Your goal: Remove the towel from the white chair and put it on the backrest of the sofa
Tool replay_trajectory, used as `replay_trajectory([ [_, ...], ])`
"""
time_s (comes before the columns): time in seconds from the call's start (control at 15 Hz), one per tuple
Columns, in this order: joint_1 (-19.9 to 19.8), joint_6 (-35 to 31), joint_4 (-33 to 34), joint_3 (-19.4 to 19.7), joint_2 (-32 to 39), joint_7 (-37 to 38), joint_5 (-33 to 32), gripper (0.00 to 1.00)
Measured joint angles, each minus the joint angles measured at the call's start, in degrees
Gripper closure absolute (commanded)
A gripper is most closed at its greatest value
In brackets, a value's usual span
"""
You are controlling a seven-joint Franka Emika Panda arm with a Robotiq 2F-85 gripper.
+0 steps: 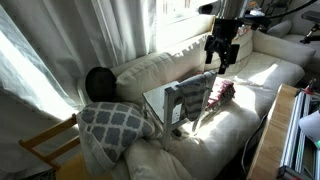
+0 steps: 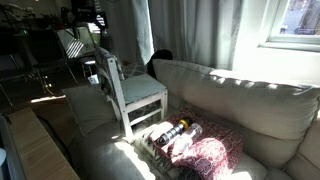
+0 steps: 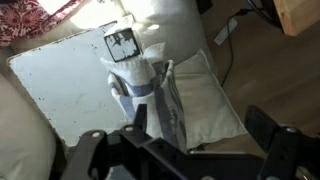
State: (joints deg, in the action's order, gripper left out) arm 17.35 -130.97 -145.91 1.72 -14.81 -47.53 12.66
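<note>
I will next lower my gripper's spread fingers toward the lattice cushion's side, onto the top of the towel [image 1: 196,93] hanging over the chair's backrest.
The white chair [image 1: 180,108] stands on the seat of the cream sofa [image 1: 160,65]; both also show in an exterior view, the chair [image 2: 135,95] and the sofa [image 2: 235,95]. The grey-and-white plaid towel [image 1: 196,93] hangs over the chair's backrest. In the wrist view the towel [image 3: 150,85] drapes down beside the chair's flat seat [image 3: 65,80]. My gripper [image 1: 222,60] hovers above the chair back, apart from the towel. In the wrist view its fingers [image 3: 200,128] are spread wide with nothing between them.
A grey cushion with white lattice [image 1: 112,125] lies at the sofa's end, by a yellow wooden chair [image 1: 48,148]. A pinkish patterned item [image 1: 220,93] lies on the sofa seat beside the white chair. A wooden tabletop [image 1: 275,140] runs along the sofa's front. Curtains hang behind.
</note>
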Motion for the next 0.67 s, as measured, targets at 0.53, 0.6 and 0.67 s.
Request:
replay_trajectory([
  [0.53,-0.95,-3.37,1.65,-1.91,3.84,-0.92,0.53,0.00],
  [0.6,-1.09,-3.47,1.67,-2.06,3.89,-0.87,0.69,0.00],
  [0.67,-1.17,-4.09,1.69,-2.17,4.14,-0.87,1.14,0.00],
])
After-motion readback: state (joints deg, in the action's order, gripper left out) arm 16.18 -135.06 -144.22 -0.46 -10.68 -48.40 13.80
